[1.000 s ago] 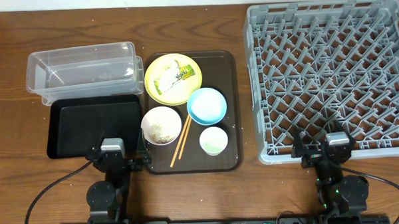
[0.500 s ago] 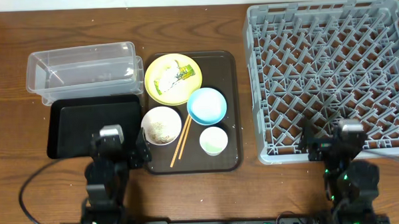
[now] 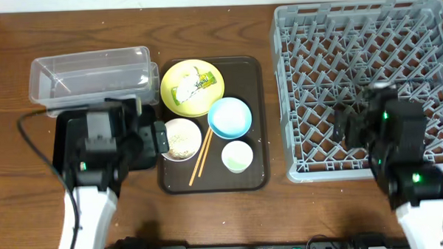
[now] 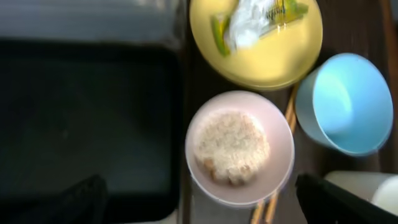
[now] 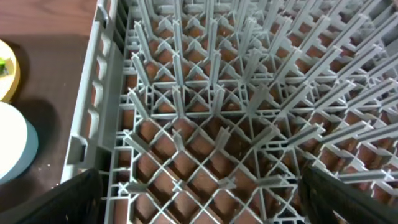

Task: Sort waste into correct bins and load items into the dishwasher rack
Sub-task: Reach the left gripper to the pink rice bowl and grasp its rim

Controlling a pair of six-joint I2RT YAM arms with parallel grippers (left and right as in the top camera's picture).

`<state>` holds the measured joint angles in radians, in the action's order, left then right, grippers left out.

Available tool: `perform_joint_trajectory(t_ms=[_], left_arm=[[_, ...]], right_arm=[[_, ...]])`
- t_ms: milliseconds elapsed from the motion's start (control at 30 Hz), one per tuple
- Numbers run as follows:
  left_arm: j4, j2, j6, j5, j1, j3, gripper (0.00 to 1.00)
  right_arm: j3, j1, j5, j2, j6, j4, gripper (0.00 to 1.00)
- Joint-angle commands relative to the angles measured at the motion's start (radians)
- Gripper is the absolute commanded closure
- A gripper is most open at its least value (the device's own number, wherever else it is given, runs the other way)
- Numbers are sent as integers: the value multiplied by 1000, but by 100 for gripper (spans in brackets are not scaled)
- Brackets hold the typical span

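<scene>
The middle of the pink bowl is covered with rice, so the robot's left gripper should next go toward the right in the overhead view and down onto the pink bowl's rim beside the chopsticks.
On the brown serving tray sit the yellow plate with the green-and-white wrapper, the light blue bowl, the pink bowl holding rice, the pale cup and the chopsticks. My left gripper is open and empty above the black tray, beside the pink bowl. My right gripper is open and empty above the front part of the grey rack. The clear tub lies behind the black tray.
In the left wrist view the plate, blue bowl and black tray surround the pink bowl. The right wrist view shows the rack's pegs and its left wall, with the blue bowl's edge beyond.
Both arms have moved away from the table's front edge. The left one now hangs over the black tray near the pink bowl, the right one over the rack.
</scene>
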<state>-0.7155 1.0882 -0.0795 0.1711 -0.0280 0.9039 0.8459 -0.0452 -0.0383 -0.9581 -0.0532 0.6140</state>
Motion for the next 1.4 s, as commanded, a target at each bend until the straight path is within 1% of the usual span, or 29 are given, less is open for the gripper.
perform_joint_trajectory(t_ms=[0,100,267,333,433,600,733,833,900,967,1100,1167,1267,1367], left_arm=[[-61,70,-9,69,4,91,1],[-68,92,-9,108,4,95,1],[-23,105,-9,167,4,95,1],[-11,109,-24,168,-5,95,1],[-4,129,-69,110,-47,95,0],[0,196,-101,-19,-190,95,1],[26,269,-122,-75,-292,95,1],[41,333,-138,-113,-344,95,1],[53,374,-152,-120,-362,95,6],[74,418,-152,-120,-376,95,14],[127,481,-151,-120,-392,94,24],[153,510,-151,-121,-401,94,32],[178,548,-151,-121,-406,94,36],[183,580,-151,-121,-407,94,46]], right_arm=[[91,-10,10,-69,-13,37,1],[102,-10,43,-94,-13,34,1],[102,-10,71,-93,-13,33,1],[102,-10,70,-93,-13,33,1],[102,-10,70,-93,-13,33,1],[102,-10,69,-93,-13,33,1],[102,-10,69,-93,-13,34,1],[102,-10,69,-93,-13,33,1],[102,-10,69,-93,-13,34,1],[102,-10,69,-93,-13,33,1],[102,-10,69,-93,-13,33,1],[102,-10,69,-93,-13,33,1],[102,-10,69,-93,-13,33,1],[102,-10,69,-93,-13,33,1]])
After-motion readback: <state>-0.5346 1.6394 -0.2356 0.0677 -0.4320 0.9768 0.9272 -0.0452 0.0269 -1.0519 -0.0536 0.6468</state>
